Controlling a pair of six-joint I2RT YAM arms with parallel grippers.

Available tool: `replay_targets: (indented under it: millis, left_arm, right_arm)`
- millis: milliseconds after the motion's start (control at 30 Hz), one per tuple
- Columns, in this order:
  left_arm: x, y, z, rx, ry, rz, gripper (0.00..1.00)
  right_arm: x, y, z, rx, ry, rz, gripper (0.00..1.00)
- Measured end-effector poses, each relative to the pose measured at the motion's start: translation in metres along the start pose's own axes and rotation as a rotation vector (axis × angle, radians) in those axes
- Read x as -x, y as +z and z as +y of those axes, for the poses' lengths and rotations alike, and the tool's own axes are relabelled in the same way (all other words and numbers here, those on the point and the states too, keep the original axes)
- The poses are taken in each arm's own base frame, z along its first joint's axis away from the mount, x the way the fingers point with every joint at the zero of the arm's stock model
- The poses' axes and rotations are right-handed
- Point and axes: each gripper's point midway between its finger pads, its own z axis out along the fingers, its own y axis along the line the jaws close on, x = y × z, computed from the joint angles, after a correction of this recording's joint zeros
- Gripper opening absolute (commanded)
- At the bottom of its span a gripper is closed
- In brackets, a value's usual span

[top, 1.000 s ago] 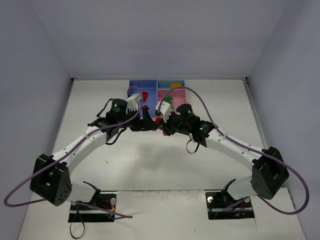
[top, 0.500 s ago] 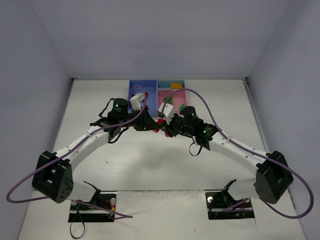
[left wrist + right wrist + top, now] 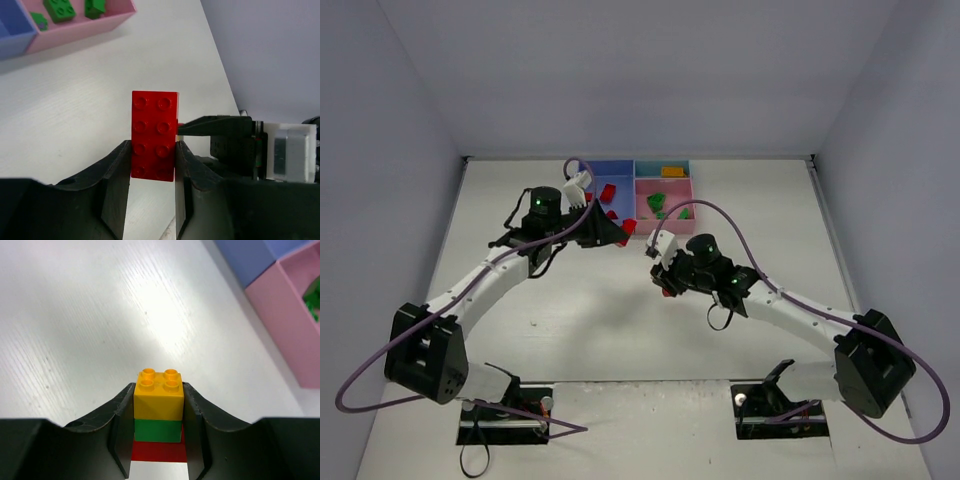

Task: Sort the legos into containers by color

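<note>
Other red legos are already inside, so my left gripper should next move outward over the inside of the blue container (image 3: 10, 24) and let go of the flat red lego there.
My left gripper (image 3: 152, 150) is shut on a flat red lego (image 3: 154, 134), which stands up between the fingers; from above, the gripper (image 3: 618, 233) sits just in front of the blue container (image 3: 620, 167). The right gripper (image 3: 158, 395) is shut on a stack of legos (image 3: 158, 412) with orange on top, green in the middle and red below; from above, it (image 3: 665, 285) hangs over bare table in front of the pink container (image 3: 665, 188). Red legos (image 3: 608, 193) lie in the blue one, green legos (image 3: 656, 203) in the pink one, and an orange lego (image 3: 671, 171) in the teal container (image 3: 647, 168).
The containers stand joined at the table's far middle, against the back wall. Grey walls close in the table on the left, right and far sides. Purple cables loop from both arms. In the left wrist view, the right arm's black wrist (image 3: 240, 145) is close beside the red lego.
The left gripper has shut on the red lego and moved a little left and back, toward the blue container. The right arm has drawn back toward the near side with its stack.
</note>
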Motion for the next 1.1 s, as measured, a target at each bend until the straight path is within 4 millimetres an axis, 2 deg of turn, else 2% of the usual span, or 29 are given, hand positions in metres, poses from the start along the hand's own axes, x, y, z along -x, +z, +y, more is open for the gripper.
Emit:
replay_targets:
  millis: [67, 133, 267, 367, 400, 433, 467, 600, 667, 700, 800, 933, 1033, 1100]
  left_arm:
    - [0.011, -0.002, 0.008, 0.038, 0.022, -0.022, 0.00]
    - [0.026, 0.000, 0.017, 0.105, 0.063, -0.043, 0.00]
    - [0.065, 0.014, 0.042, 0.253, 0.154, -0.083, 0.04]
    - [0.089, 0.029, 0.075, 0.386, 0.204, -0.097, 0.07]
    - [0.094, 0.035, 0.088, 0.429, 0.211, -0.093, 0.11]
    - [0.097, 0.040, 0.099, 0.464, 0.217, -0.087, 0.25]
    - [0.100, 0.047, 0.112, 0.501, 0.221, -0.078, 0.32]
    - [0.100, 0.068, 0.156, 0.610, 0.230, -0.030, 0.55]
    - [0.095, 0.073, 0.172, 0.646, 0.226, -0.004, 0.67]
    - [0.093, 0.074, 0.176, 0.657, 0.229, 0.006, 0.69]
    - [0.091, 0.072, 0.179, 0.672, 0.233, 0.012, 0.73]
    - [0.099, 0.061, 0.162, 0.652, 0.269, -0.026, 0.73]
    - [0.096, 0.037, 0.134, 0.602, 0.317, -0.086, 0.73]
    - [0.090, 0.020, 0.106, 0.529, 0.350, -0.139, 0.73]
  right_arm:
    - [-0.014, -0.003, 0.000, -0.005, 0.027, 0.028, 0.00]
    - [-0.019, -0.007, -0.003, -0.015, 0.047, 0.038, 0.00]
    - [-0.013, -0.013, -0.011, -0.041, 0.073, 0.013, 0.00]
    - [-0.009, -0.014, -0.014, -0.047, 0.096, 0.005, 0.00]
    - [-0.007, -0.015, -0.015, -0.050, 0.104, 0.002, 0.00]
    - [-0.004, -0.015, -0.015, -0.051, 0.111, -0.001, 0.00]
    - [0.000, -0.016, -0.016, -0.054, 0.120, -0.008, 0.00]
    - [0.018, -0.019, -0.025, -0.078, 0.163, -0.043, 0.00]
    - [0.025, -0.021, -0.032, -0.094, 0.197, -0.060, 0.00]
    - [0.028, -0.022, -0.036, -0.103, 0.211, -0.067, 0.00]
    - [0.037, -0.027, -0.049, -0.134, 0.266, -0.092, 0.00]
    - [0.052, -0.030, -0.065, -0.171, 0.352, -0.124, 0.00]
    - [0.063, -0.030, -0.073, -0.193, 0.430, -0.149, 0.00]
    - [0.074, -0.031, -0.079, -0.203, 0.485, -0.174, 0.00]
